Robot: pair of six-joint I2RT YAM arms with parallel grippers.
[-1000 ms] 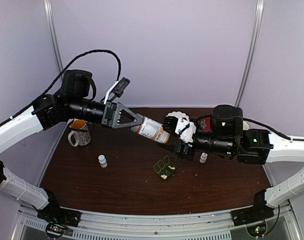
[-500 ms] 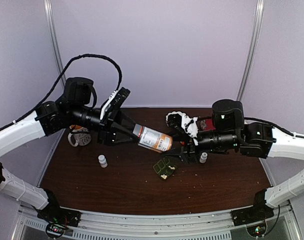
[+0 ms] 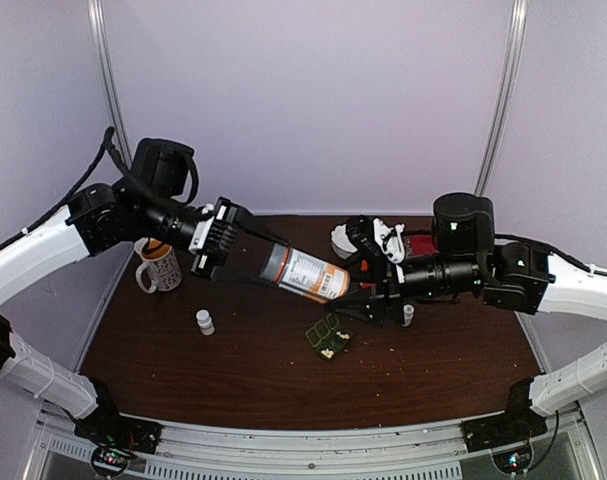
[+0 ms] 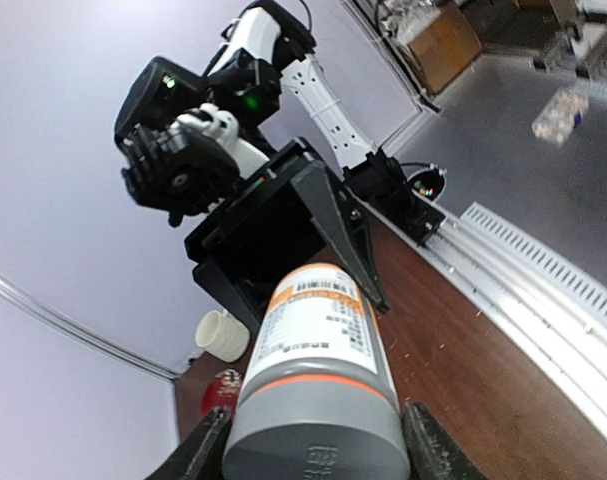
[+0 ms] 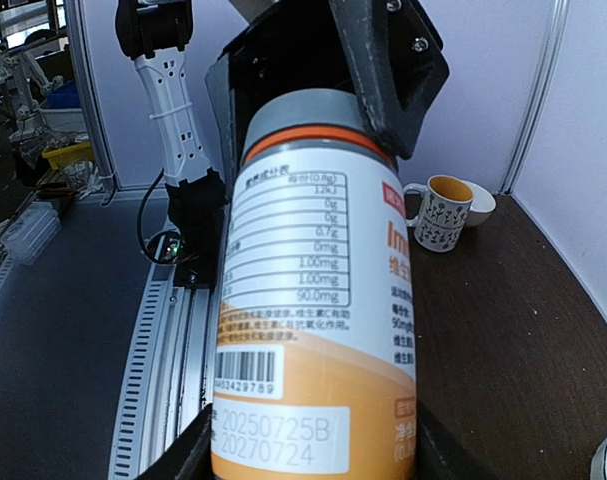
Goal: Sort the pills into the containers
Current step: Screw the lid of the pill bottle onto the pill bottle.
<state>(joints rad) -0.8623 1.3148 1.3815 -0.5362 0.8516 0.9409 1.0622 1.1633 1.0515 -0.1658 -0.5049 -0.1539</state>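
The bottle's end is between my right gripper's fingers while my left gripper holds the cap, so my right gripper should move down slightly and open to free the bottle's base [image 3: 335, 284] [image 5: 313, 440].
A grey-capped orange bottle [image 3: 305, 273] with a white label hangs tilted above the table, held between both arms. My left gripper [image 3: 266, 262] is shut on its grey cap [image 4: 313, 435], with one finger [image 4: 198, 455] on each side. My right gripper [image 3: 351, 290] is shut on the bottle's base [image 5: 313, 440]. Below the bottle the dark-green pill box [image 3: 327, 337] lies open on the table. A whitish speck, perhaps pills [image 3: 327, 352], shows in its near cell. The wrist views do not show the box.
A patterned mug [image 3: 158, 266] stands at the left rear. Small white bottles stand at the left [image 3: 205, 321] and right [image 3: 407, 315] of the box. A white cup [image 3: 344, 240] and a red item [image 4: 218, 390] lie behind the right gripper. The table's front rail [image 3: 313, 440] is near.
My left wrist has rolled, swinging its camera round. The bottle has shifted a little right and down, and my right gripper has stayed shut around its base.
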